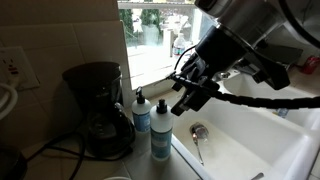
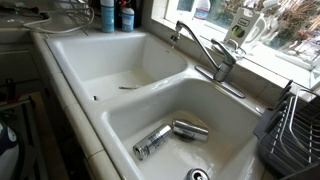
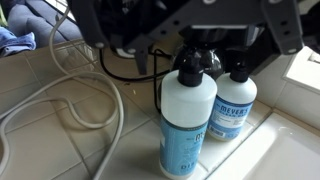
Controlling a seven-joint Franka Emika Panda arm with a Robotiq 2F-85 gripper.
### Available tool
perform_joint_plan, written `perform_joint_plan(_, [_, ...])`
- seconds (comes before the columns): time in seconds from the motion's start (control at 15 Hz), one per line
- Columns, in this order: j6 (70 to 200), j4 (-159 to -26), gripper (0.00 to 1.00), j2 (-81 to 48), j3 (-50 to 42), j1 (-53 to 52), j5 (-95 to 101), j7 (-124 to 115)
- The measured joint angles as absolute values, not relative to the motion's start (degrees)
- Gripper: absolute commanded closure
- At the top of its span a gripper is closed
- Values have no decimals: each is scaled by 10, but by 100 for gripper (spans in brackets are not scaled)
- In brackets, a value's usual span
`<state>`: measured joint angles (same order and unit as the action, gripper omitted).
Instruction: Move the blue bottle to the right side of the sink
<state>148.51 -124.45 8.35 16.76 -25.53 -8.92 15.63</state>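
The pump is below my gripper, between its spread fingers. Next I will lower my gripper until those fingers straddle the nearer bottle's black pump (image 1: pixel 162 104) (image 3: pixel 189 75), and close.
My gripper (image 1: pixel 186 90) hangs open over two pump bottles on the counter left of the white double sink (image 1: pixel 262 140). In the wrist view the gripper (image 3: pixel 200 52) comes in from the top, with its fingers spread on either side of the nearer bottle's black pump. The nearer pump bottle (image 3: pixel 186 118) (image 1: pixel 161 130) is white with a light-blue label. The second pump bottle (image 3: pixel 232 105) (image 1: pixel 141 112) stands just behind it. Both stand at the sink's far corner in an exterior view (image 2: pixel 115 14). The tall slim blue bottle with a white cap is not in view.
A black coffee maker (image 1: pixel 95 105) stands left of the bottles, and white cables (image 3: pixel 60 110) lie on the counter. A chrome faucet (image 2: pixel 210 55) rises behind the sink divider (image 2: pixel 150 92). Three metal cans (image 2: pixel 170 135) lie in the near basin. A dish rack (image 2: pixel 295 130) stands beside it.
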Motion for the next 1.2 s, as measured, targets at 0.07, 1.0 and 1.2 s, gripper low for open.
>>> perform_joint_plan(0.07, [1485,-1243,15,79,171,-252,-79,143])
perform_joint_plan(1.0, [1485,-1195,68,14,192,-239,-11,57])
perform_joint_plan(1.2, [1485,-1190,91,13,193,-239,5,42])
